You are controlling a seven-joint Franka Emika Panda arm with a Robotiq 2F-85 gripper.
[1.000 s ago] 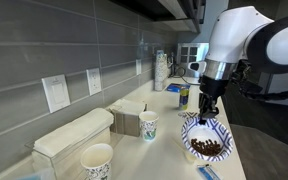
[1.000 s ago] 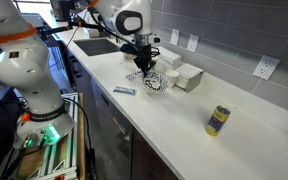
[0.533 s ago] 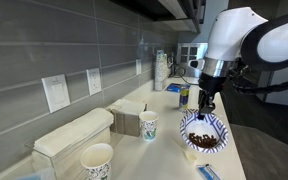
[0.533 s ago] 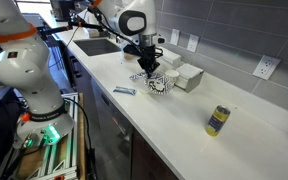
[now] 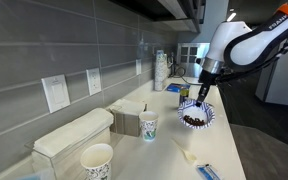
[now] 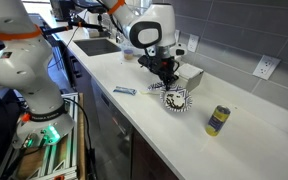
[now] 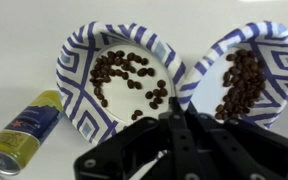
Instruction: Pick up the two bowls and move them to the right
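Observation:
I will move my gripper outward next and bring the hanging bowls, tilted down, onto the open counter (image 6: 199, 114) beside the can. Then I will release them, since that counter is below and outward.
Two shallow white bowls with a dark blue pattern hold dark coffee beans. In the wrist view the left bowl (image 7: 119, 85) and the right bowl (image 7: 246, 80) sit side by side, rims meeting at my gripper (image 7: 181, 112). The gripper is shut on the touching rims of both bowls. In both exterior views the bowls (image 5: 195, 117) (image 6: 174, 98) hang tilted under the gripper (image 5: 200, 100) (image 6: 168, 84), a little above the white counter (image 6: 244, 140); in the first they read as one patterned shape, in the second as two.
A yellow and blue can (image 6: 217, 120) (image 5: 184, 96) (image 7: 19, 130) stands near the bowls. Two patterned paper cups (image 5: 148, 125) (image 5: 96, 160), a white dispenser (image 5: 72, 140) and a box (image 6: 189, 76) line the wall. A blue packet (image 6: 124, 91) lies near the front edge.
The gripper has carried the bowls along the counter toward the can. Its hold on the rims has stayed shut.

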